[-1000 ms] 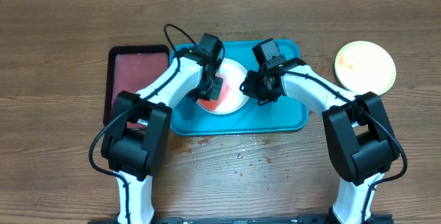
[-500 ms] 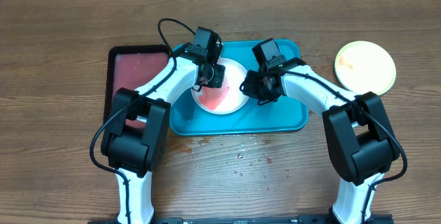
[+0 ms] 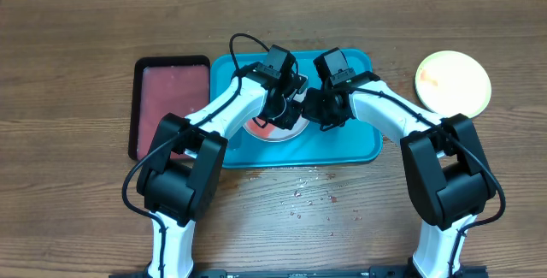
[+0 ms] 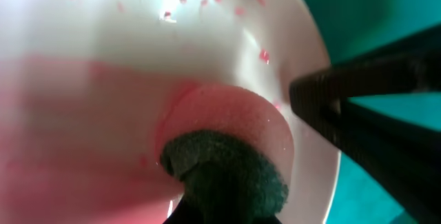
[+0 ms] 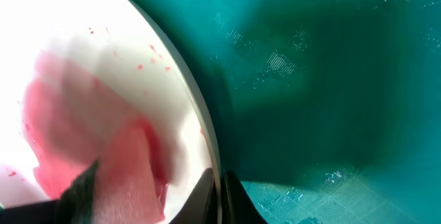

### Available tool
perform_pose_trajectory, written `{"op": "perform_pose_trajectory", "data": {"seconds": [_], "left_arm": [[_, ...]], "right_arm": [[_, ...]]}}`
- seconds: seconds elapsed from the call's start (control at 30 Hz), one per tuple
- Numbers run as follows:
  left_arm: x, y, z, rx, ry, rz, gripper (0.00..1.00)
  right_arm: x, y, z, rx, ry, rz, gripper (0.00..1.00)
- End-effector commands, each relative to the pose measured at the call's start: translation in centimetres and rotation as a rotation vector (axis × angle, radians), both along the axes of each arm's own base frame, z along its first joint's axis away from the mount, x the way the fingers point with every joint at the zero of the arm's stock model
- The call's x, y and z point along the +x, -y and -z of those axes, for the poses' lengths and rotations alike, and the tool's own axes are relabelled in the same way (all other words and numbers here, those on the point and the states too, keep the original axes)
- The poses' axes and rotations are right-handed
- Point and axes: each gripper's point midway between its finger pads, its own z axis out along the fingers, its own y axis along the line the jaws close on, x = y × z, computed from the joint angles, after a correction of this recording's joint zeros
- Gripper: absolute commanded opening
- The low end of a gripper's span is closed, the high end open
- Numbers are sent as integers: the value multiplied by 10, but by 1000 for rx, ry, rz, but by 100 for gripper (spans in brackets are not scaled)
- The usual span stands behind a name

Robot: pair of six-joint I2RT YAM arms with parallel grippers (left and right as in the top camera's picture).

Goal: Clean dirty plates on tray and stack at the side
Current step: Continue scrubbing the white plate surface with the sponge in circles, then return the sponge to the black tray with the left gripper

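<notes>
Red sauce surrounds the sponge's wiping edge, so my left gripper will rise, move left in the overhead view, lower over the reddish liquid (image 3: 176, 97) and release it.
A white plate (image 3: 267, 131) smeared with red sauce lies in the turquoise tray (image 3: 359, 141). My left gripper (image 3: 286, 105) is shut on a sponge (image 4: 227, 176), pink with a dark green pad, and presses it on the plate's (image 4: 138, 31) right part. My right gripper (image 3: 309, 107) is shut on the plate's right rim, one finger above and one below, as the right wrist view (image 5: 219, 196) shows. The pale yellow plate (image 3: 453, 81) lies on the table at the far right. The light blue plate is out of view.
A black-rimmed tray (image 3: 171, 107) with reddish liquid stands left of the turquoise tray. Red droplets (image 3: 299, 194) speckle the table in front of the tray. The two grippers are close together over the plate.
My left gripper has moved the sponge from the plate's left part to its right part, close to the right gripper. The right gripper has kept its hold on the rim.
</notes>
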Motion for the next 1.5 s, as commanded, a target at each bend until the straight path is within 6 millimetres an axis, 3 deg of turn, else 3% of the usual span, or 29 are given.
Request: {"op": "perform_pose_trajectory", "data": {"seconds": [0.0,0.43,0.63,0.83,1.0,1.1,1.2,1.3,1.47], "left_arm": [[-58,-69,87,326,-210,-21,4],[-31,-131,87,327,-240,-258,4],[-18,-136,70,289,-255,-315,4],[11,-112,12,205,-152,-277,4],[30,-98,-60,100,8,-261,4],[32,-102,-102,51,90,-272,4],[34,-115,-139,43,178,-303,4],[37,-152,-164,135,264,-411,4],[36,-212,-159,271,259,-575,4]], "right_arm": [[-1,-2,-1,-2,4,-8,4],[-2,-1,0,-3,1,-8,4],[-2,-1,0,-3,1,-8,4],[-1,-1,-1,-3,1,-9,4],[-3,-4,-2,15,-6,-15,4],[-4,-6,-2,26,-12,-19,4],[-4,-6,-2,26,-12,-20,4],[-5,-6,-2,26,-15,-20,4],[-7,-6,-2,24,-25,-21,4]]}}
